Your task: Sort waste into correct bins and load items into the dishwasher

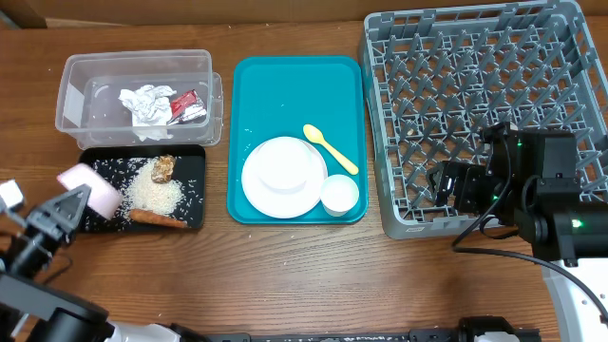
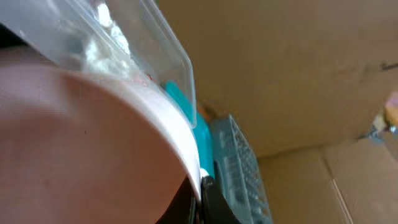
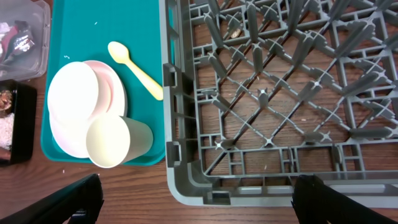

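My left gripper swings across toward the right in the overhead view next, lowers and releases the bowl, since the teal tray's bare far end (image 1: 293,90) lies outward of it.
My left gripper (image 1: 68,203) is shut on the rim of a pink bowl (image 1: 90,187), held tilted over the left end of the black tray (image 1: 195,161). The tray holds rice grains (image 1: 155,194) and brown lumps (image 1: 164,168). In the left wrist view the bowl (image 2: 81,143) fills the lower left of the frame, with my fingers (image 2: 203,191) on its rim. The clear tub (image 1: 76,71) holds the napkin (image 1: 147,103) and the red wrapper (image 1: 186,104). My right gripper (image 1: 446,185) is open and empty over the front left corner of the grey rack (image 3: 186,186); it shows in the right wrist view (image 3: 196,202).
The teal tray (image 1: 285,85) holds a white plate (image 1: 283,178) with a bowl on it, a small cup (image 1: 339,194) and a yellow spoon (image 1: 330,148). In the right wrist view the cup (image 3: 115,140) lies beside the plate (image 3: 78,106) and spoon (image 3: 134,68).
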Motion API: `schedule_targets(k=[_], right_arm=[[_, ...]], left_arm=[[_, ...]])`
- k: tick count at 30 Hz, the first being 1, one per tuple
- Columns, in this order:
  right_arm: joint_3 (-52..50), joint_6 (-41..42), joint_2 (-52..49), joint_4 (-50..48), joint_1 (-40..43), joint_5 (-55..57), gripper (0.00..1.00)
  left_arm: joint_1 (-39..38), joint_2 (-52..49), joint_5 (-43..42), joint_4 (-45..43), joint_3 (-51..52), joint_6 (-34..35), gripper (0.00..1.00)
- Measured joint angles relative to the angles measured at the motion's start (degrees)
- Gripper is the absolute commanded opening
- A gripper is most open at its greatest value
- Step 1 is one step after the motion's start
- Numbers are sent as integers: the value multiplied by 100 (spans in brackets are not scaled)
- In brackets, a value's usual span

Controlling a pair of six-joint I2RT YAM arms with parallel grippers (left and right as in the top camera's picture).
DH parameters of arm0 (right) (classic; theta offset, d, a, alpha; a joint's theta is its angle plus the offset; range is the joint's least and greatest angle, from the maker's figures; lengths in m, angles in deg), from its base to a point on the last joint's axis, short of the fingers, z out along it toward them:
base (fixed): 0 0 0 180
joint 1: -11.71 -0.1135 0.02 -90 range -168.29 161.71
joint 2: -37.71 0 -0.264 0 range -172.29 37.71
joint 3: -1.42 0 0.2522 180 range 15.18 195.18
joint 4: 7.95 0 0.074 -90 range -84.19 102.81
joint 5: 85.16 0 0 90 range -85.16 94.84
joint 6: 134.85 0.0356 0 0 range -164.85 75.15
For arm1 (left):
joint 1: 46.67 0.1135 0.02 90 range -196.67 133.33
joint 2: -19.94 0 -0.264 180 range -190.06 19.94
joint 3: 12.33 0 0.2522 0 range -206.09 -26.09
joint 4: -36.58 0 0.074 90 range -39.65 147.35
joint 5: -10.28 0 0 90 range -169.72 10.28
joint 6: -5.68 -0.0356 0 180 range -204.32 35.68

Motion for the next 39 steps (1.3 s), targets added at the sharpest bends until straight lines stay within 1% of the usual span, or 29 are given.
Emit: schedule_targets(k=[1,2,5,10,12,16,20,23,25,27,31,33,36,38,39], right_arm=[[0,0,0,7,0,2,100],[0,2,0,2,0,4,100],[0,0,0,-4,0,2,100],[0,0,0,-13,0,-7,100],[0,-2,0,-11,0,-17,100],[0,-2,0,-17,0,-20,100],[0,0,0,-31,0,-20,100],[0,2,0,-35,-2,-17,100],[0,2,0,-39,0,-17,100],[0,0,0,-39,-2,-17,100],[-2,2,0,-46,0,-15,100],[-2,0,0,-50,0,-17,100],[0,0,0,-55,0,-17,100],[-2,2,0,-52,0,-20,100],[0,2,0,-55,0,-17,100]], left_arm=[[129,9,-197,-516,256,146,4],[175,7,-304,-807,393,282,4],[122,4,-538,-1390,592,824,4],[-79,4,-706,-1718,610,1685,4],[-195,4,-732,-1862,610,1910,4],[-461,4,-754,-1989,555,2063,4],[-1062,4,-758,-1987,122,2179,4],[-1775,7,-772,-1941,-509,2243,4],[-2354,26,-743,-1937,-1010,2295,4],[-3082,105,-516,-1941,-1624,2417,4],[-4562,227,831,-1937,-2664,2791,4],[-5587,313,2085,-1985,-3036,2887,4],[-6773,363,3978,-2118,-3132,2933,4],[-7637,278,5604,-2267,-3134,2811,4],[-7921,208,6194,-2363,-3134,2726,4]])
